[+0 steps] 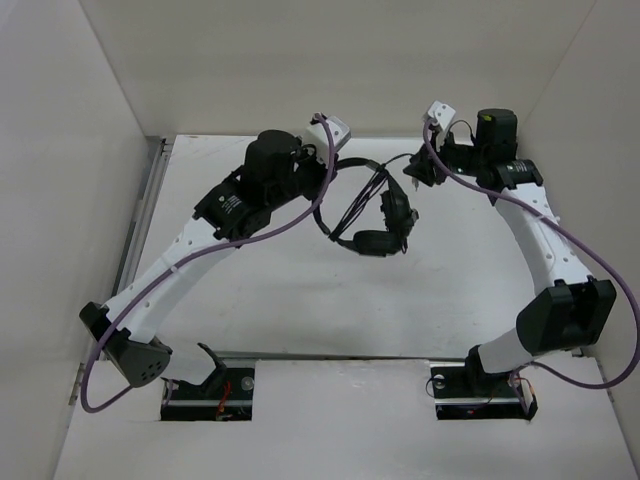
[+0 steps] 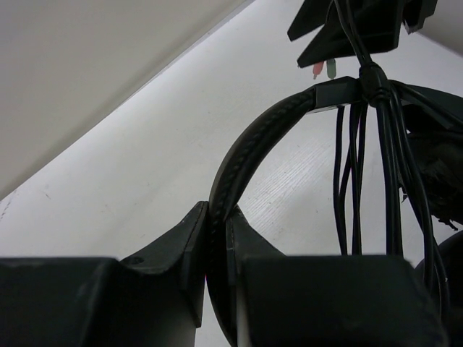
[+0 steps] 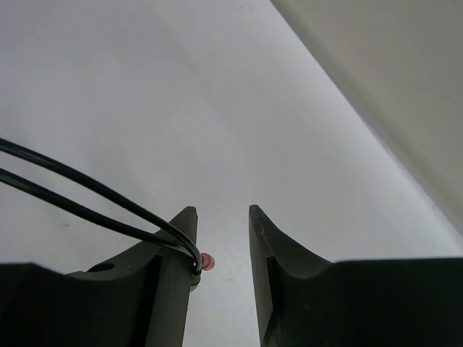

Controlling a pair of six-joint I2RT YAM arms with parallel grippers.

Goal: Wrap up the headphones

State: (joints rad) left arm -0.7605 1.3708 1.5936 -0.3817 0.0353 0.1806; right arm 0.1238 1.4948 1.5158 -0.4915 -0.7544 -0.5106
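The empty part of the tabletop is below my left gripper, so this gripper will next lower the headphones [image 1: 377, 240] onto the bare tabletop and let go of the headband there.
The black headphones [image 1: 377, 240] hang above the table between the two arms, earcups down. My left gripper [image 1: 332, 172] is shut on the thin arched headband [image 2: 246, 155], which runs up from between its fingers [image 2: 217, 220]. The dark cable [image 2: 372, 83] is bunched round the headband's top, and several strands hang down beside it. My right gripper [image 1: 416, 172] is open [image 3: 221, 211]. Two cable strands [image 3: 87, 191] loop over its left finger [image 3: 181, 238], with the reddish plug [image 3: 207, 262] at the finger's inner face. Nothing is clamped between its fingers.
White walls enclose the table at the back and both sides [image 1: 330, 60]. A metal rail [image 1: 140, 215] runs along the left edge. Purple robot cables [image 1: 300, 215] trail along both arms. The right gripper's body [image 2: 354, 29] shows above the headband in the left wrist view.
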